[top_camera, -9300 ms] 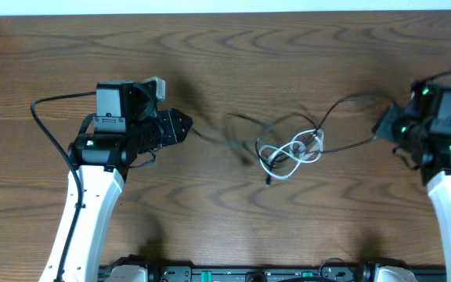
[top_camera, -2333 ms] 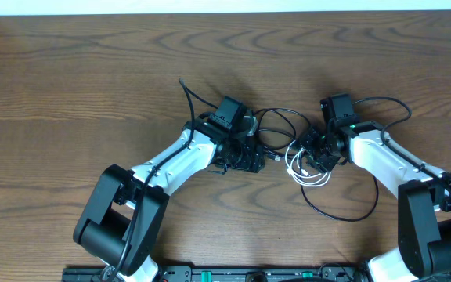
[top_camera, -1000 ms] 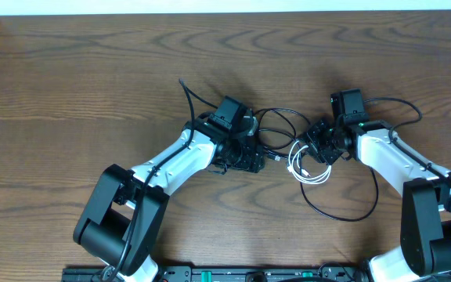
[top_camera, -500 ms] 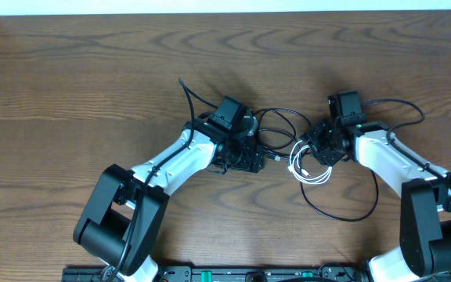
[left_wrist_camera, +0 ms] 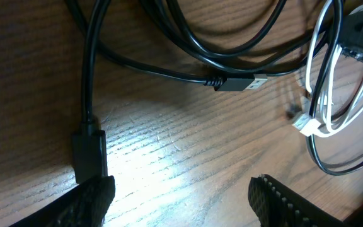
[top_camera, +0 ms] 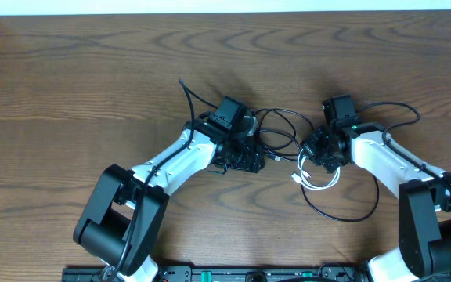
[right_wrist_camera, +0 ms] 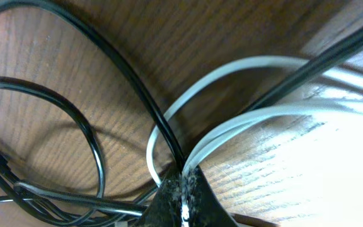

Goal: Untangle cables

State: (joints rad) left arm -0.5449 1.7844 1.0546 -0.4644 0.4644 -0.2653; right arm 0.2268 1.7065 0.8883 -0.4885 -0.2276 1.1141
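The white cable (top_camera: 319,182) needs to be lifted up clear of the crossing black cable by my right gripper, carried outward and let go, since open wood lies there.
The black cable (top_camera: 282,110) loops between my two grippers and trails toward the front right. The white cable (top_camera: 319,182) lies coiled just right of centre. My left gripper (top_camera: 257,160) is open and empty, low over the wood. In the left wrist view its fingers (left_wrist_camera: 181,202) straddle bare table, with a black plug end (left_wrist_camera: 238,83) ahead, a second black plug (left_wrist_camera: 88,151) by the left finger, and the white cable (left_wrist_camera: 333,94) at the right. My right gripper (top_camera: 317,157) is shut on a white cable strand (right_wrist_camera: 244,66), with the black cable (right_wrist_camera: 125,69) running right against the fingertips (right_wrist_camera: 183,192).
The wooden table (top_camera: 92,63) stretches around the tangle. The arms' own thicker black wires arc above each wrist, one at the left (top_camera: 190,98) and one at the right (top_camera: 398,106). The table's white back edge runs along the top.
My right gripper has come down and in toward the middle, and the white coil lies a little further right than before. The left arm has also come down and in, beside the black loops.
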